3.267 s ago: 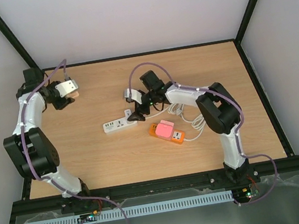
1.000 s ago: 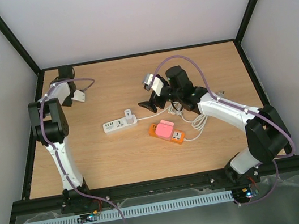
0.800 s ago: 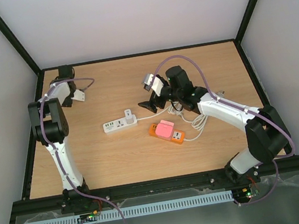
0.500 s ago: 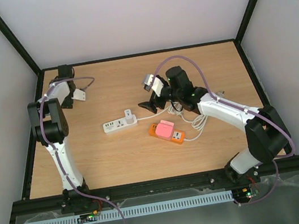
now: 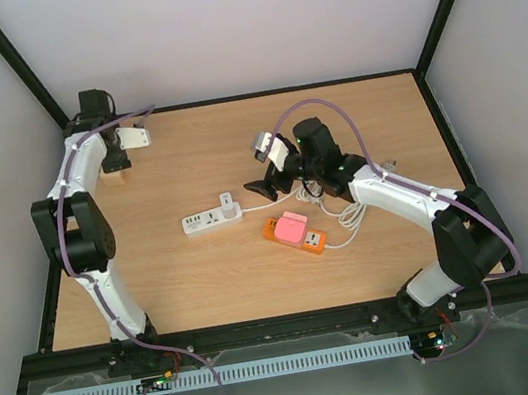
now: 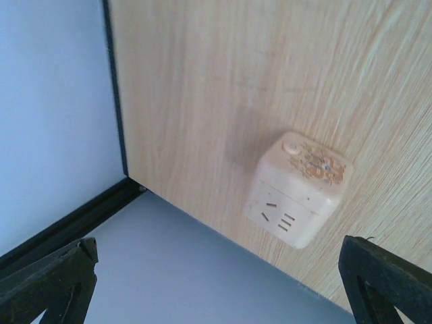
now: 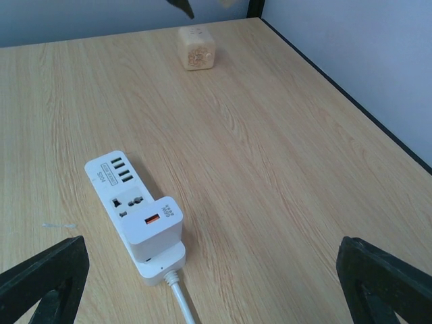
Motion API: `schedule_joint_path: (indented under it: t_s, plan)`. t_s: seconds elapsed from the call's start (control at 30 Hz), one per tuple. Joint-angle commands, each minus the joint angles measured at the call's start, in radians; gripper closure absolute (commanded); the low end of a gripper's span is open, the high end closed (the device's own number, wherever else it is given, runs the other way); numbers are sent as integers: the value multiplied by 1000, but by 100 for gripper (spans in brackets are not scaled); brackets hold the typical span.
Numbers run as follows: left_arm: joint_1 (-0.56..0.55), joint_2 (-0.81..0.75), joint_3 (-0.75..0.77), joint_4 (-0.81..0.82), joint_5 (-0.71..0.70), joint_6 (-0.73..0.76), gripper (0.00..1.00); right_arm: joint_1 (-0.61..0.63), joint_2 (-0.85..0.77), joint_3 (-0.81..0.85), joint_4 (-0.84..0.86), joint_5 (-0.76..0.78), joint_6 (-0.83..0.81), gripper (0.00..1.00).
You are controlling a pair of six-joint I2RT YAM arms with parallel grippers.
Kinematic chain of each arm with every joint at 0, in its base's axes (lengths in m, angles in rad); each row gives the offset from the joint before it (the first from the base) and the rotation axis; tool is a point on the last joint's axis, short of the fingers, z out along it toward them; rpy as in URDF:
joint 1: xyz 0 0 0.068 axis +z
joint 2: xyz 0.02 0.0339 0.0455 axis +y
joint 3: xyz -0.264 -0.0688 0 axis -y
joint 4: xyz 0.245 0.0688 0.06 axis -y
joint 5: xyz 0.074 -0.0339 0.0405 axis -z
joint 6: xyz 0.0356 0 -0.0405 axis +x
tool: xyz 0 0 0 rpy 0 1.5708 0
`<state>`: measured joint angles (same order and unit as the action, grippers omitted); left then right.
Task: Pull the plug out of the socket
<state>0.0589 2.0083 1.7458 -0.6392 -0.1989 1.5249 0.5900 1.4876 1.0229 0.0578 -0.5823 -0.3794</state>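
Observation:
Next, the left gripper moves back and to the right in the top view and down around the white charger plug (image 5: 228, 201), since it still sits in the power strip.
A white charger plug (image 7: 154, 219) sits plugged into the cable end of a white power strip (image 7: 119, 181) at mid-table; both also show in the top view, the plug (image 5: 228, 201) on the strip (image 5: 205, 219). My right gripper (image 5: 260, 187) hovers just right of that plug, open and empty, its fingertips (image 7: 42, 278) wide apart at the frame corners. My left gripper (image 5: 117, 159) is at the far left corner, open and empty, above a beige cube socket (image 6: 297, 189) that rests on the table (image 5: 117, 177).
An orange power strip (image 5: 308, 239) with a pink plug (image 5: 291, 224) lies right of the white strip, with coiled white cable (image 5: 343, 213) behind it. The black frame edge (image 6: 115, 88) and the wall run close beside my left gripper.
My left arm has swung back toward the far left corner, uncovering the beige cube on the table. The right arm has also moved; the white strip and its plug have not moved.

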Motion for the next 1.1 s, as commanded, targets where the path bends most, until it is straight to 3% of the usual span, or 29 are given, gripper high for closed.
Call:
schedule_joint_path:
  t_s: [0.0,0.23,0.5,0.77,1.07]
  plan:
    - [-2,-85,20,-70,180,-130,0,-2,11,-8,28,-20,11,2]
    - [7,-192,-20,-95,425,-285,0,-2,22,-14,28,-28,2,2]
    - [25,-391,-310,57,762,-453,0,-2,48,-6,-1,-52,-30,2]
    - [-59,-391,-376,-114,937,-424,0,-4,91,-5,-15,-70,-55,2]
    - [-191,-409,-566,29,924,-485,3,-13,199,52,-71,-107,-50,2]
